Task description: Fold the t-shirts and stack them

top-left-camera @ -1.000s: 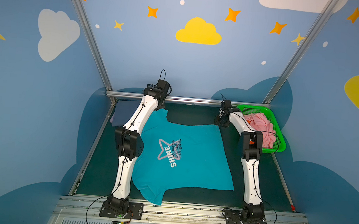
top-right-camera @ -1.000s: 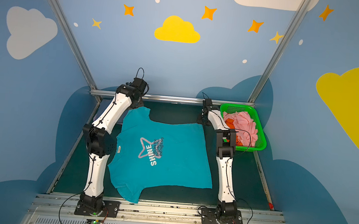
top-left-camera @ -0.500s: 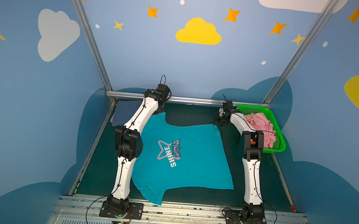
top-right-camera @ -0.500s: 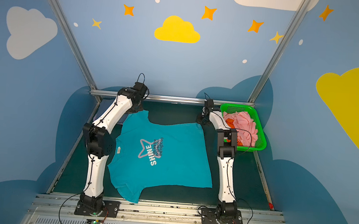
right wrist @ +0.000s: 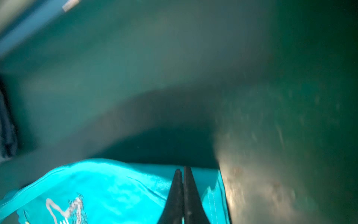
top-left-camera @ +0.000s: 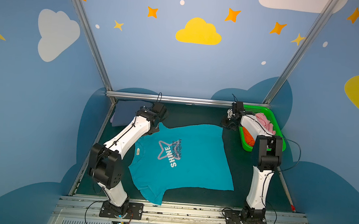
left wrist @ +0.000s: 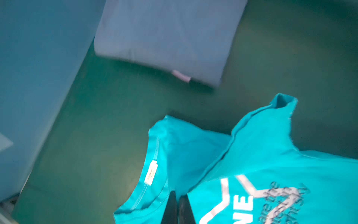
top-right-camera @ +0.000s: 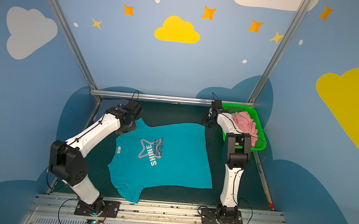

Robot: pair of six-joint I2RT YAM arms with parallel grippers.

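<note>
My right gripper should next carry the shirt's far hem corner back, lower it onto the cloth along the hem (top-left-camera: pixel 223 149) and let it go, because the shirt is still unfolded.
A teal t-shirt (top-left-camera: pixel 194 166) (top-right-camera: pixel 178 167) with a white "SHINE" print lies face up on the dark green table, collar to the left and hem to the right. My left gripper (left wrist: pixel 177 195) is shut on the end of its far sleeve, where the cloth (left wrist: pixel 267 151) rides up in a fold. My right gripper (right wrist: pixel 183 170) is shut on the far hem corner (right wrist: pixel 211 186). In both top views the left gripper (top-left-camera: pixel 156 129) (top-right-camera: pixel 130 128) is shut on the shirt's far sleeve end and the right gripper (top-left-camera: pixel 225 126) (top-right-camera: pixel 206 124) on its far hem corner. A folded slate-blue t-shirt (top-left-camera: pixel 126 112) (left wrist: pixel 164 38) lies at the far left.
A green perforated basket (top-left-camera: pixel 268 111) (top-right-camera: pixel 255 110) at the far right holds a pink t-shirt (top-left-camera: pixel 263 121) and an orange one (top-left-camera: pixel 248 137). A metal rail (top-left-camera: pixel 186 100) bounds the back. The teal shirt's near sleeve (top-left-camera: pixel 154 198) overhangs the front rail.
My right gripper has shut on the hem corner. The left arm has drawn nearer, taking the teal shirt's far sleeve end with it.
</note>
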